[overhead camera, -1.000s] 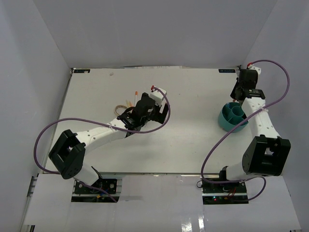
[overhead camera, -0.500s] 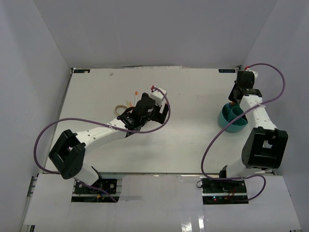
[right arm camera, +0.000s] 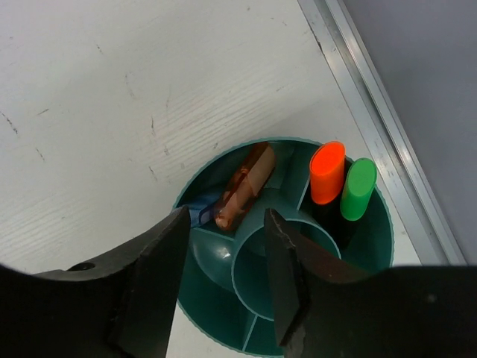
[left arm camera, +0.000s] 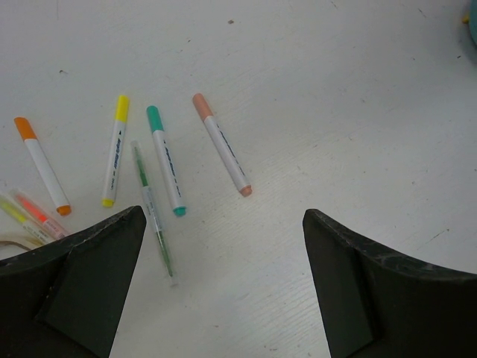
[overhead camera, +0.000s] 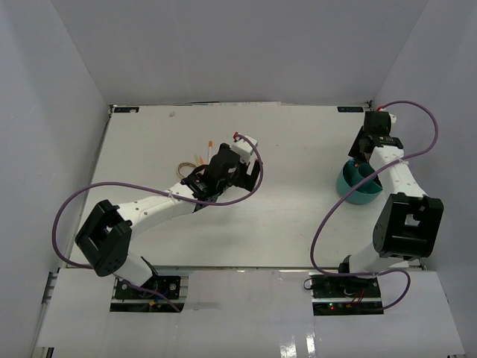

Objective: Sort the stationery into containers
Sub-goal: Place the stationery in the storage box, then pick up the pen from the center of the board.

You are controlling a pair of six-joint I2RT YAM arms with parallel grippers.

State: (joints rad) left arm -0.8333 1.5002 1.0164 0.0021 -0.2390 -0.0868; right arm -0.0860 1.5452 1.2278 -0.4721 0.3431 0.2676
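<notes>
My left gripper is open, and the plain end of the salmon-capped pen points toward its fingers. It will lower to that end next and close there.
The teal organiser cup (right arm camera: 373, 246) stands at the right table edge (overhead camera: 356, 192). It holds a salmon highlighter (right arm camera: 246, 185), a light blue one (right arm camera: 195, 215), and black highlighters with an orange cap (right arm camera: 326, 171) and a green cap (right arm camera: 358, 188). My right gripper (right arm camera: 225, 224) hovers open and empty just above the cup (overhead camera: 363, 155). My left gripper (left arm camera: 223, 224) is open and empty above the table (overhead camera: 250, 175), short of a row of pens: orange-capped (left arm camera: 41, 164), yellow-capped (left arm camera: 114, 149), teal-capped (left arm camera: 165, 160), salmon-capped (left arm camera: 222, 144), and a thin green pen (left arm camera: 153, 212).
Small pink and yellow highlighters (left arm camera: 30, 212) and a beige rubber-band loop (left arm camera: 15, 240) lie at the left of the pens, partly behind my left finger. A metal rail (right arm camera: 387, 127) and the grey wall run close to the right of the cup.
My right arm has folded in and its wrist has shifted slightly left over the cup. The left arm and the pens have not moved.
</notes>
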